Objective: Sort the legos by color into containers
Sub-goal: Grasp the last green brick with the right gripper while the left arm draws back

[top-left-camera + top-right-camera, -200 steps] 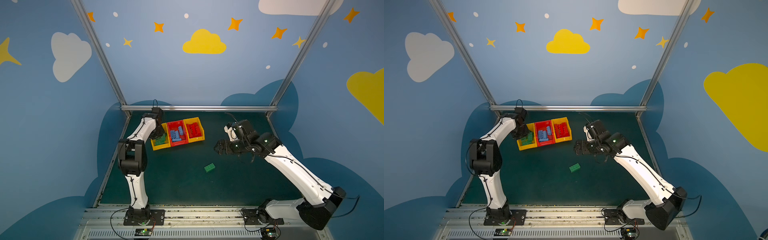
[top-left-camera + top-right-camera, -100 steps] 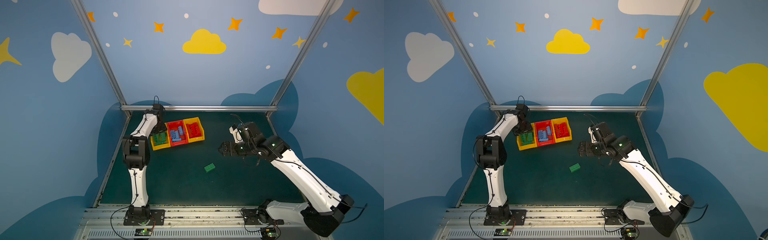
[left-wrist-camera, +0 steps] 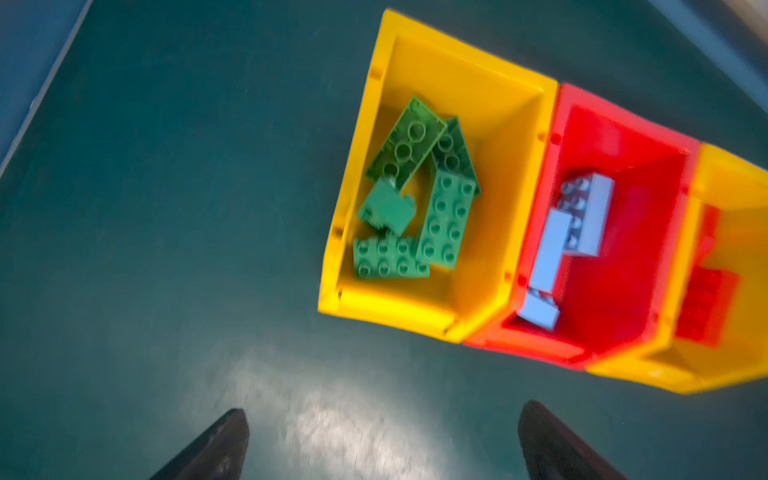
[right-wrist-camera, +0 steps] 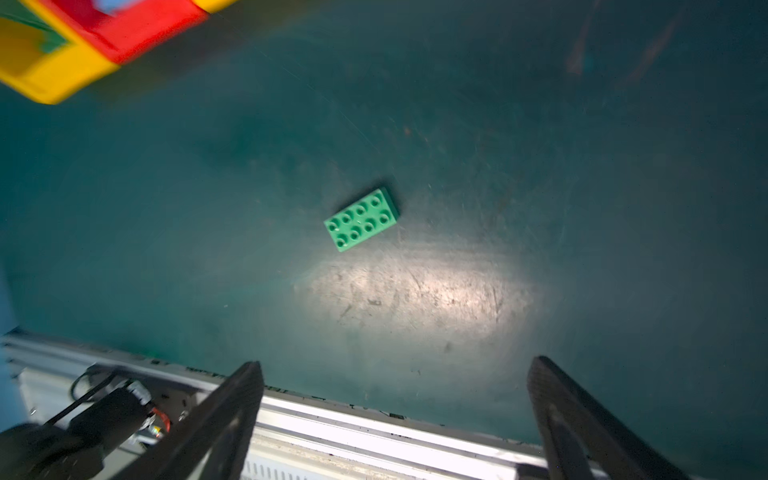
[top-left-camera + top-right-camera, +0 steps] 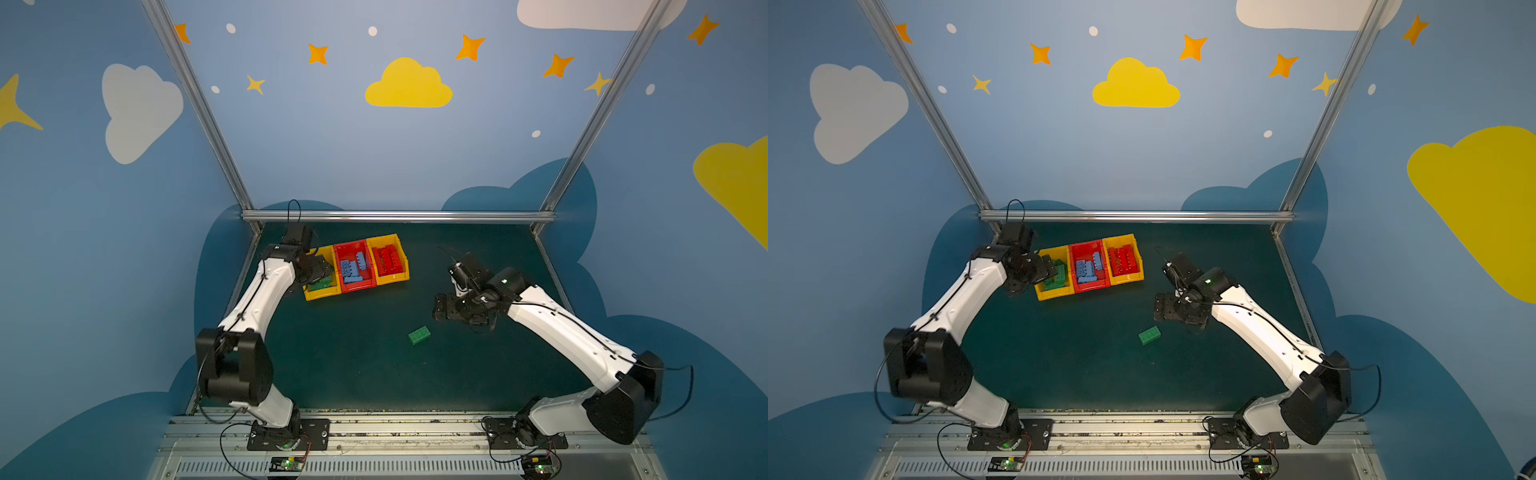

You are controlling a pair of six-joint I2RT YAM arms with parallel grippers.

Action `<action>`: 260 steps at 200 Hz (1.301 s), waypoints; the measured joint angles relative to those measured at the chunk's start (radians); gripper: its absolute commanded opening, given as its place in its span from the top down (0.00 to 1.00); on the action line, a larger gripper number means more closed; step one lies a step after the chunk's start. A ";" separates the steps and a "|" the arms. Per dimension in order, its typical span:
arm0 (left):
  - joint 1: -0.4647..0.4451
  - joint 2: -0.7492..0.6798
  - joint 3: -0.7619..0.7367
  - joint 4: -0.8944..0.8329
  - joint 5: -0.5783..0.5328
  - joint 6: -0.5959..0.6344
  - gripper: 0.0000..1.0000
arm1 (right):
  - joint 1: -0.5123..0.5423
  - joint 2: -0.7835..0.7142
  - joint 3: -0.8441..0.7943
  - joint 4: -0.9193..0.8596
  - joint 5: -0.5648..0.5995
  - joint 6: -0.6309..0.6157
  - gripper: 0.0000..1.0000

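The lone green lego (image 5: pixel 420 335) (image 4: pixel 361 220) lies below my right gripper's open fingers, on my left gripper's side, so I should next bring my right gripper down and across toward that side, onto the lego.
Three joined containers stand at the back left of the mat. The left yellow bin (image 5: pixel 318 294) (image 3: pixel 490 137) holds green legos (image 3: pixel 446 220), and one small green brick (image 3: pixel 386 208) shows blurred on top of them. Light blue legos (image 5: pixel 353 268) fill the red bin (image 5: pixel 1090 286); red legos (image 5: pixel 388 259) fill the right yellow bin (image 5: pixel 392 277). My left gripper (image 5: pixel 321 269) (image 3: pixel 384 411) hangs over the left yellow bin, open and holding nothing. A lone green lego (image 5: pixel 419 335) (image 5: pixel 1149 335) (image 4: pixel 361 219) lies on the mat. My right gripper (image 5: pixel 442 307) (image 4: pixel 397 363) hovers open to its right.
The dark green mat (image 5: pixel 353 365) is bounded by a metal rail (image 5: pixel 374 419) at the front, a metal bar (image 5: pixel 395 216) at the back and blue walls on both sides. The front rail (image 4: pixel 374 428) shows below the right fingers.
My left gripper has gone from shut to wide open above the left yellow bin, and its arm has swung. The right gripper has drifted slightly toward the front. The loose green lego has not moved.
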 measured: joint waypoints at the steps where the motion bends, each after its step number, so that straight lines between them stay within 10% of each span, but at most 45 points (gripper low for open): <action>1: 0.000 -0.005 -0.006 0.001 0.000 -0.001 0.00 | 0.001 0.004 -0.002 0.001 0.000 0.007 0.03; 59: -0.092 -0.465 -0.367 -0.018 0.040 -0.108 0.00 | 0.049 0.119 -0.133 0.167 -0.007 0.253 0.03; 161: -0.119 -0.799 -0.454 -0.135 0.097 -0.162 0.00 | 0.146 0.423 -0.001 0.244 0.041 0.459 0.10; 260: -0.122 -0.804 -0.433 -0.183 0.121 -0.174 0.00 | 0.135 0.553 0.091 0.199 0.070 0.420 0.73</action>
